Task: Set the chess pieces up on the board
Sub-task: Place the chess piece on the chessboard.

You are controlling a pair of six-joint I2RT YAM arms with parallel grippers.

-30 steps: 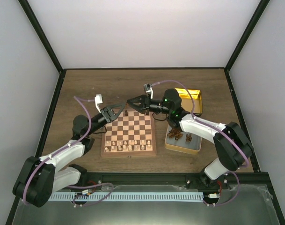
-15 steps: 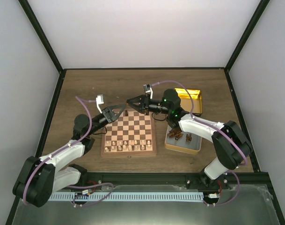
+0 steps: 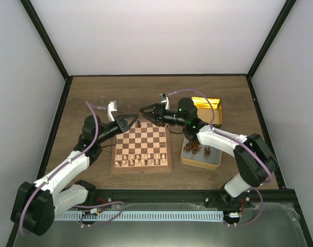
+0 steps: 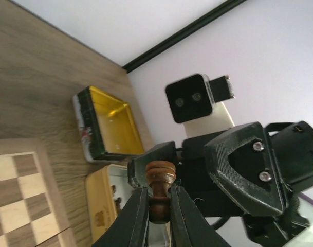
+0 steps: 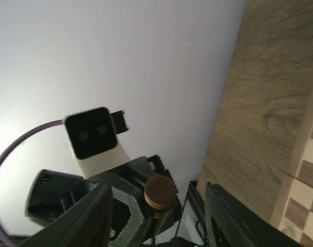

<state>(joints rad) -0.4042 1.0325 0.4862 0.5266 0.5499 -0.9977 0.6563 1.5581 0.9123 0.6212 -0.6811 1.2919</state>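
Observation:
Next, my left gripper tilts downward, moves down to the board's far corner below and to its left in the top view, opposite the pale chess pieces, and releases.
My left gripper [image 4: 159,194] is shut on a dark brown chess piece [image 4: 160,177], pinching its narrow stem with the round base sticking out past the fingertips. The right gripper [image 5: 159,206] faces it with its jaws open wide on either side of that piece [image 5: 159,194], not touching it. In the top view both grippers, left [image 3: 136,120] and right [image 3: 144,111], meet tip to tip above the far edge of the board [image 3: 142,168]. Another small dark piece [image 3: 140,124] shows at that far edge. More dark pieces [image 3: 196,148] lie in a tin.
Pale chessmen [image 3: 140,159] fill the board's two near rows. A cream tin [image 3: 201,160] with the dark pieces stands right of the board, and an open gold tin [image 3: 212,110] lies behind it. Black frame rails border the table.
The left gripper has closed on the dark piece and its arm has moved slightly toward the right gripper. The right gripper has opened and let go of the piece.

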